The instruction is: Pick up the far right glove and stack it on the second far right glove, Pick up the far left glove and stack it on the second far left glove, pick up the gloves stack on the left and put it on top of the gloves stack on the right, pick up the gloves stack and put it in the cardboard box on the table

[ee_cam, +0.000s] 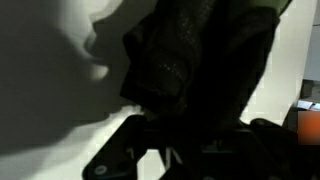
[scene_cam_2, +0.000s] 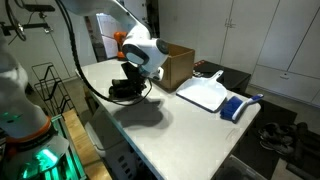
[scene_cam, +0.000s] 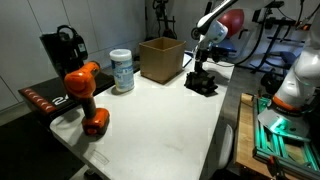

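Note:
Next, my gripper lifts the gloves stack [scene_cam: 201, 85] up, outward over the cardboard box's open top [scene_cam: 163, 43] and releases, as the box with its taller sides lies outward of it.
The gloves stack [scene_cam: 201, 85] is a lumpy black pile held in my gripper above the white table [scene_cam: 160, 120], just beside the cardboard box [scene_cam: 160, 58]. It also shows in the other exterior view [scene_cam_2: 122, 91], with the cardboard box [scene_cam_2: 176, 66] behind it. My gripper [scene_cam: 203, 70] points down at a slant into the pile in both exterior views [scene_cam_2: 134, 76]. In the wrist view the black glove fabric [ee_cam: 190, 50] fills the space between the dark fingers [ee_cam: 190, 140], which seem closed around it. The pile's underside is clear of the table.
An orange-and-black power drill [scene_cam: 85, 95] and a white wipes canister [scene_cam: 122, 71] stand on the table beyond the box. A white dustpan [scene_cam_2: 207, 94] and a blue-and-white item [scene_cam_2: 235, 107] lie on the table in an exterior view. The table edge [scene_cam: 222, 130] runs near the pile.

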Tool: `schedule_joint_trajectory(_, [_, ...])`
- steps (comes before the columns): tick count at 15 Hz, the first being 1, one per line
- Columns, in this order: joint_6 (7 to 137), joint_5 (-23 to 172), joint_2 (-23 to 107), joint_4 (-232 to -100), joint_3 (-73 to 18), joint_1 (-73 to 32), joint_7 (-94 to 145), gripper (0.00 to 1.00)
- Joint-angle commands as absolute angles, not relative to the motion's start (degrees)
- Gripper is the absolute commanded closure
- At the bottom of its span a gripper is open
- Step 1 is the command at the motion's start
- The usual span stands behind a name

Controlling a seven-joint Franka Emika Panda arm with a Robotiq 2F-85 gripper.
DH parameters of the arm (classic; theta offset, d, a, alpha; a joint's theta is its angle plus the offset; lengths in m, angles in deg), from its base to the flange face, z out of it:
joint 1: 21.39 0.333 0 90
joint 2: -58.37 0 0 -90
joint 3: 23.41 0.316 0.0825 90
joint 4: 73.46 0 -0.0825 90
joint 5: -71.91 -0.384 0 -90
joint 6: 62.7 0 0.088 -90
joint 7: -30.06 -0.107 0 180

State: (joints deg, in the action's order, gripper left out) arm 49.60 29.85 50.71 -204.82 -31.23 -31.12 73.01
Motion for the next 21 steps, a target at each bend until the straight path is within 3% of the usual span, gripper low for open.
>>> schedule_joint_trajectory(1, [41.8,27.0,54.5,-203.7,-31.8,-32.9,72.9,0.96])
schedule_joint_trajectory(10, [32.9,22.4,59.0,-200.5,-34.5,-33.4,72.9,0.95])
schedule_joint_trajectory(11, [32.7,22.3,59.6,-200.4,-34.8,-33.4,72.9,0.81])
schedule_joint_trajectory(14, [32.7,22.3,59.3,-200.4,-34.7,-33.3,72.9,0.81])
schedule_joint_trajectory(15, [32.7,22.3,59.1,-200.4,-34.7,-33.3,72.9,0.95])
schedule_joint_trajectory(21, [29.2,5.3,64.3,-196.5,-37.4,-35.1,69.4,0.95])
